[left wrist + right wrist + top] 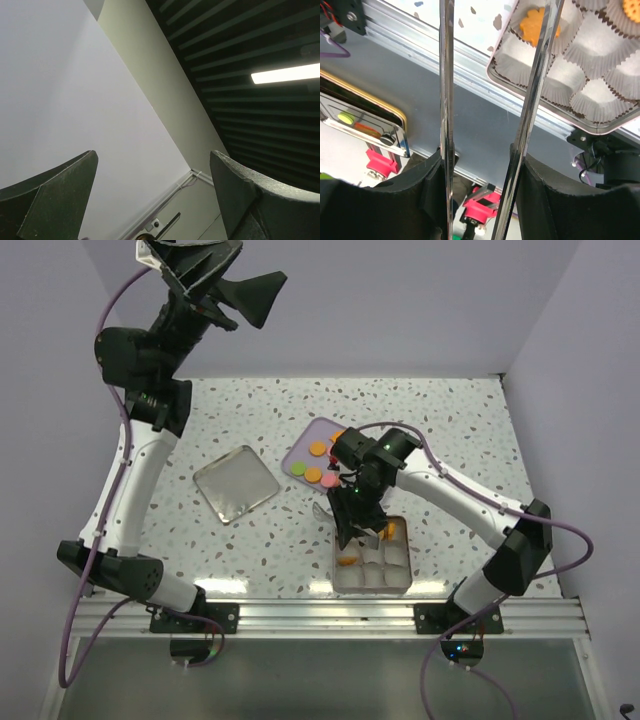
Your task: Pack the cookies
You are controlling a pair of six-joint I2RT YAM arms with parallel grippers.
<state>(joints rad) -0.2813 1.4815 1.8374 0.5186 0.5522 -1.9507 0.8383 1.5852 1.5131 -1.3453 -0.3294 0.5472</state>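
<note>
My right gripper should next move the tongs it holds outward off the tin toward the tray and close them, because the tray [322,427], which holds cookies, is outward.
Several cookies [318,449], mostly orange with a pink one, lie on the lilac tray [322,427] at the table's middle. The square tin [407,585] near the front holds white paper cups. One scalloped orange cookie [347,561] lies in a left cup, and it also shows in the right wrist view [538,25]. Another orange cookie [391,531] sits in a far cup. My right gripper [352,528] hangs over the tin's far left part; the long metal blades [445,75] of the tongs it holds stand apart with nothing between them. My left gripper [255,295] is raised high at the back, open and empty.
The tin's flat square lid [236,483] lies left of the tray. An aluminium rail [330,615] runs along the near edge. White walls close the back and both sides. The left wrist view shows only wall and ceiling between its fingers [55,200].
</note>
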